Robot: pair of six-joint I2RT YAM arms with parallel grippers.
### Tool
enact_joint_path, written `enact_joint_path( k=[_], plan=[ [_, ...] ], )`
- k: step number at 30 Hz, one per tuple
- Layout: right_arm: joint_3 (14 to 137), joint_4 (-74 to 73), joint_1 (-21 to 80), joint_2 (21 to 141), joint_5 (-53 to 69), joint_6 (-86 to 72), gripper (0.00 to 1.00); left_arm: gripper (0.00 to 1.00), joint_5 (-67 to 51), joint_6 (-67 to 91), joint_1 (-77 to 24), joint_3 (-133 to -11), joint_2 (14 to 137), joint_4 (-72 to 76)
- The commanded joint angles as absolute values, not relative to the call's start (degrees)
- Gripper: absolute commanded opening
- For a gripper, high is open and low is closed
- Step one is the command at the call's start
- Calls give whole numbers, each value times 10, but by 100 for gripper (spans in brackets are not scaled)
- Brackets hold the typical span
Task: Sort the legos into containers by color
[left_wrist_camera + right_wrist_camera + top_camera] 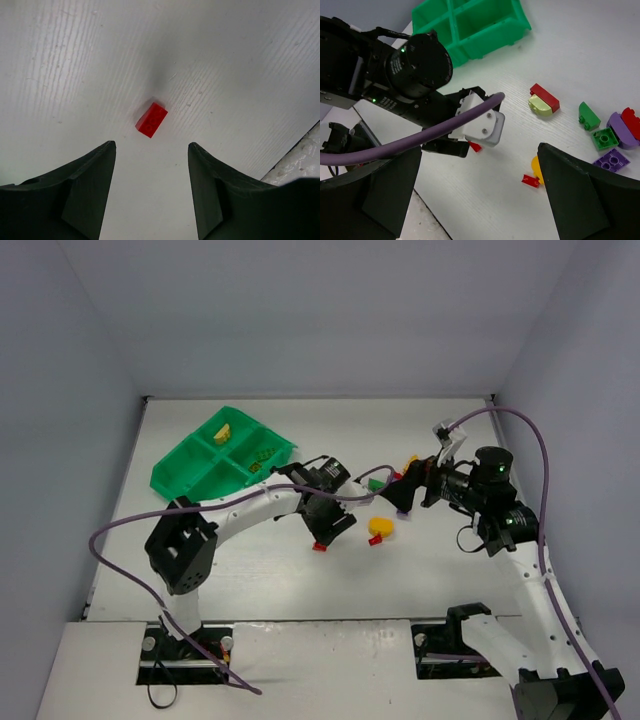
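Note:
My left gripper should move down with its fingers open, so they go around the long sides of the small red brick [319,547] [151,119]. The brick lies below my gripper, midway between the fingers.
My left gripper [151,145] is open and empty, hovering just above a small red brick [151,119] that lies on the table ahead of the fingertips; the top view shows it [320,546] under that gripper [323,536]. My right gripper [480,150] is open and empty, held above the loose bricks: a red-and-lime one [543,100], green ones [588,116], purple ones [612,160], a yellow piece [536,167] and a small red piece [530,180]. The green tray [178,472] stands at the back left, with a yellow brick [224,430] and lime bricks [262,455] in two compartments.
The left arm's wrist and purple cable [420,135] reach into the right wrist view from the left, below the tray [517,22] and left of most of the loose bricks. The table's near edge [300,150] runs close to the red brick. White walls enclose the table.

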State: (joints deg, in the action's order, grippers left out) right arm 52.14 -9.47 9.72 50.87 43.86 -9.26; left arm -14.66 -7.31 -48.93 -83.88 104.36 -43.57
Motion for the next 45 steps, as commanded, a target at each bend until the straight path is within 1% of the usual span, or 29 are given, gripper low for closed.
enact_joint_path(
  k=[1,9,14,16,17,18,21,22,24,25,28,30,31,34,35,36,37,38,39,40,41,45],
  plan=[
    [538,-69,94,494,435,-90,98,54,-156,-91,-509,-846,1057,-419],
    [538,-81,94,483,427,-88,98,54,-146,-98,-519,-848,1105,-425],
    [538,-83,94,484,425,-85,98,54,-97,-94,-519,-834,1120,-412],
    [538,-83,93,486,426,-84,98,52,-86,-91,-519,-830,1122,-404],
    [539,-83,94,488,426,-83,98,50,-77,-89,-519,-828,1124,-403],
    [540,-83,94,490,426,-83,98,45,-76,-89,-519,-827,1125,-404],
    [542,-83,93,491,426,-81,98,39,-64,-87,-519,-815,1129,-403],
    [543,-83,94,492,425,-80,98,33,-60,-86,-519,-810,1128,-398],
    [543,-83,93,494,426,-79,98,24,-51,-84,-519,-798,1122,-391],
    [543,-83,94,495,425,-78,98,14,-47,-83,-517,-796,1119,-389],
    [543,-83,93,497,427,-78,98,5,-36,-78,-506,-791,1099,-378],
    [545,-83,93,501,428,-76,98,3,-26,-68,-492,-788,1074,-367],
    [546,-83,93,502,429,-76,98,0,-26,-62,-468,-785,1064,-364],
    [548,-83,94,505,430,-74,98,0,-21,-41,-417,-782,1005,-358],
    [549,-83,94,506,430,-74,98,0,-16,-33,-380,-783,985,-357],
    [549,-83,94,507,432,-74,98,0,-13,-33,-341,-788,930,-357],
    [548,-82,94,507,432,-74,98,0,-7,-33,-318,-793,912,-354],
    [548,-83,94,507,432,-74,98,0,-10,-34,-270,-795,884,-349],
    [548,-83,94,507,432,-74,98,0,-10,-34,-270,-795,884,-349],
    [547,-82,94,508,433,-73,98,0,-17,-33,-244,-795,876,-344],
    [546,-81,95,509,433,-73,98,0,-23,-33,-189,-799,869,-337],
    [547,-81,96,517,437,-72,98,0,-40,-23,-79,-829,898,-337]
  ],
)
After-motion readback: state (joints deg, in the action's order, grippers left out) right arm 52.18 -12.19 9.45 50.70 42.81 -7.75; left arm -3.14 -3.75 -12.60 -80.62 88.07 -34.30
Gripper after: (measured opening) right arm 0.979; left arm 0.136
